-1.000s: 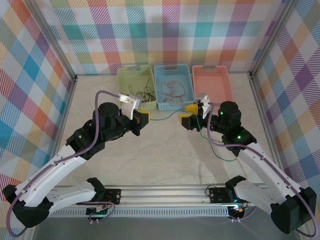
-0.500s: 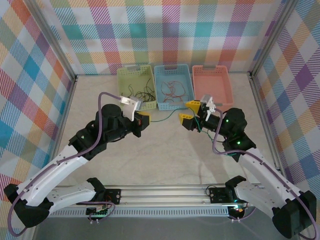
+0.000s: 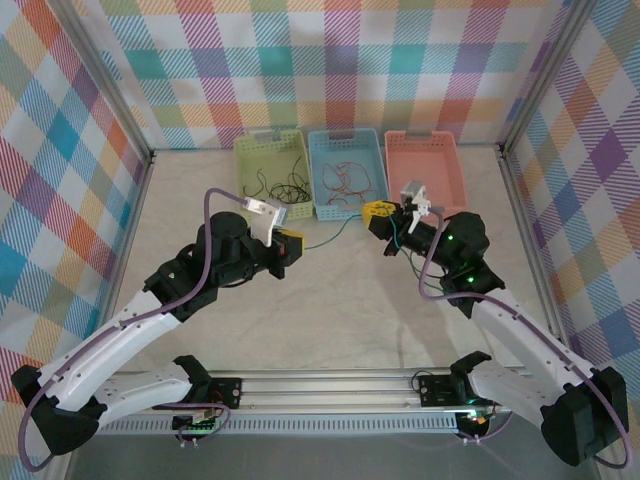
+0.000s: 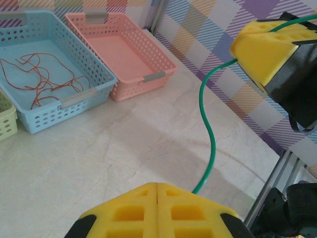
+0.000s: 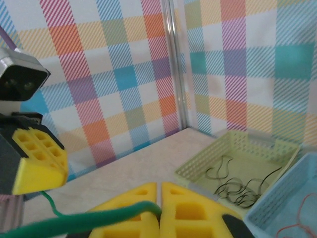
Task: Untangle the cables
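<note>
The pink basket is the only empty one, so my right gripper should next turn, move outward over the bottom of the pink basket (image 3: 427, 168) and release the cable.
A green cable (image 3: 328, 236) stretches between my two grippers above the table. My left gripper (image 3: 293, 243) is shut on one end; in the left wrist view the cable (image 4: 210, 134) leaves the closed yellow fingertips (image 4: 157, 184) and curves up to the right gripper (image 4: 267, 49). My right gripper (image 3: 378, 214) is shut on the same cable, which enters the seam of its pads (image 5: 159, 192) from the left (image 5: 99, 220). Black cables (image 3: 282, 186) lie in the green basket (image 3: 262, 146). Red cables (image 3: 342, 181) lie in the blue basket (image 3: 345, 137).
A pink basket (image 3: 424, 165) stands at the back right beside the blue one, with nothing in it. All three baskets sit against the back wall. More green cable (image 3: 447, 292) trails under the right arm. Plaid walls close in the left, right and back.
My right gripper has shut on the green cable and shifted slightly toward the baskets. The left arm has drifted a little to the right, still shut.
</note>
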